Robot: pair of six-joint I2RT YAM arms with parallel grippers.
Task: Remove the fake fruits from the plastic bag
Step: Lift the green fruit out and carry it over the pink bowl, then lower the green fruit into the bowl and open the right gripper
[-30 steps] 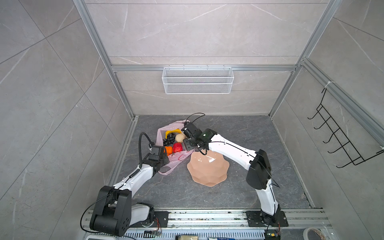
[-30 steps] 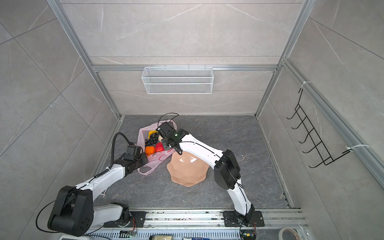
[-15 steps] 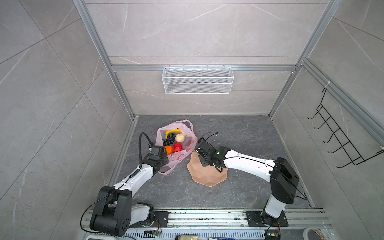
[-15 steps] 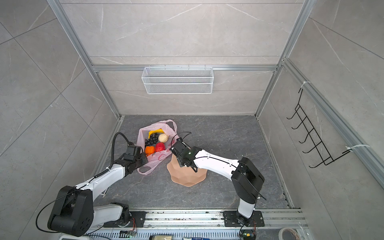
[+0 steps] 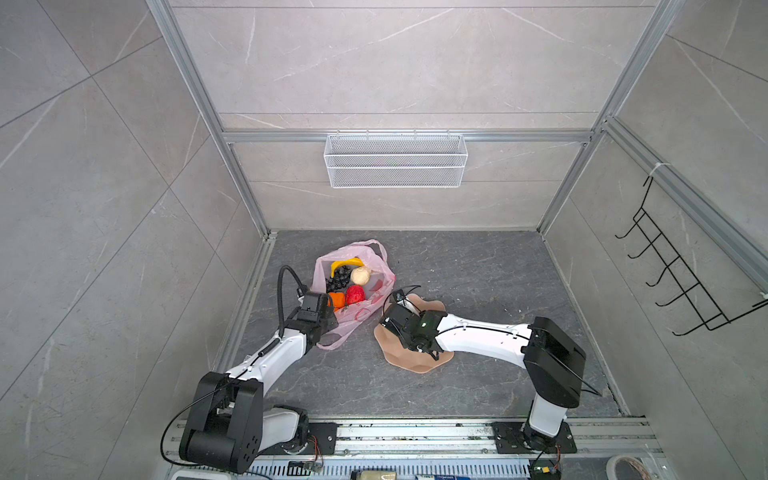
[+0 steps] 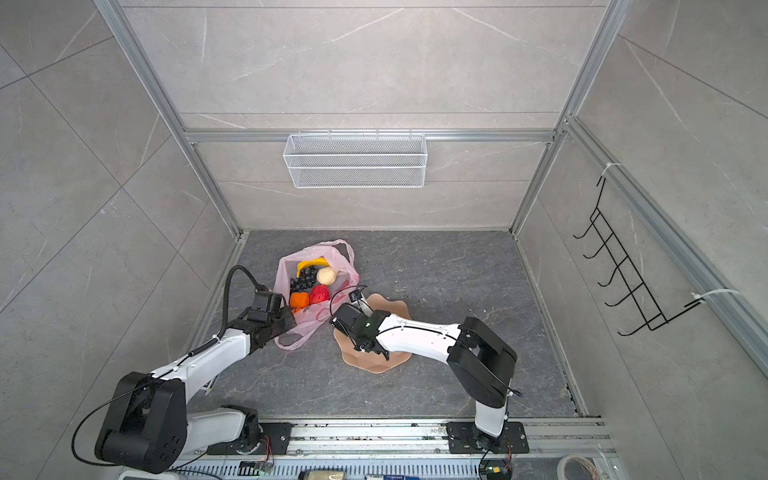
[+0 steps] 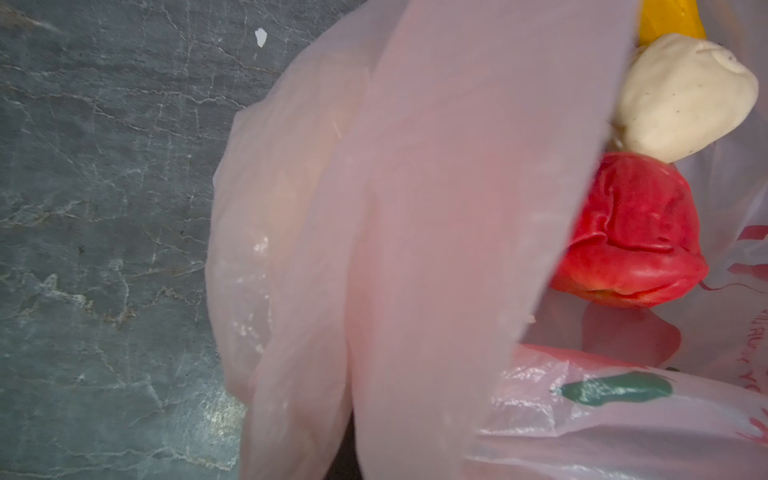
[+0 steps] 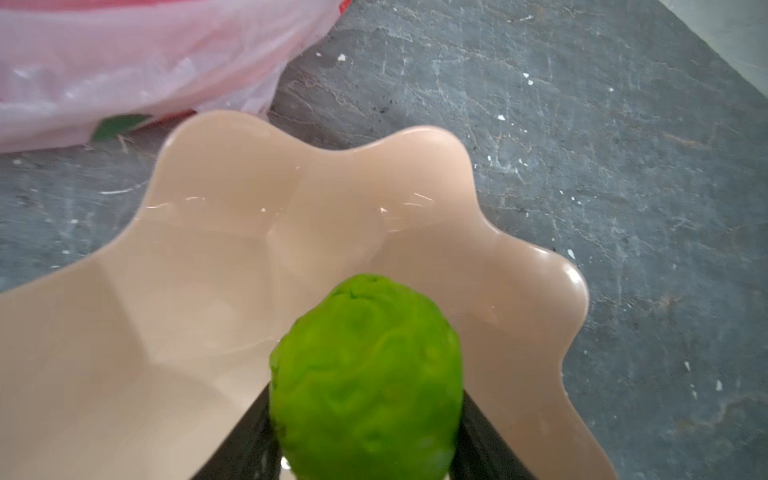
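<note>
The right gripper brings the bumpy green fruit (image 8: pixel 365 374) down into the peach plate's hollow (image 8: pixel 248 352) next and releases the fruit, since that hollow lies below the gripper.
The pale-pink plastic bag (image 5: pixel 376 286) (image 6: pixel 345 270) lies open on the floor in both top views. A yellow banana (image 5: pixel 347 262), dark grapes (image 5: pixel 337 280), a cream lumpy fruit (image 5: pixel 360 275), a red apple (image 5: pixel 355 295) and an orange (image 5: pixel 337 300) lie inside it. My left gripper (image 5: pixel 329 311) is shut on the bag's near edge. In the left wrist view the bag film (image 7: pixel 415 208) hides the fingers, and the apple (image 7: pixel 636 232) shows beyond it. My right gripper (image 8: pixel 365 432) is shut on the bumpy green fruit (image 8: pixel 365 374), low over the peach plate (image 8: pixel 208 270) (image 5: pixel 415 361).
A white wire basket (image 5: pixel 395 160) hangs on the back wall. A black hook rack (image 5: pixel 681 282) is fixed to the right wall. The bag lies near the left wall's aluminium rail (image 5: pixel 249 299). Grey stone floor (image 5: pixel 478 270) lies to the right of the plate.
My right arm has drawn back from the bag's mouth with the green fruit and come down over the plate. The left arm and the bag have stayed still.
</note>
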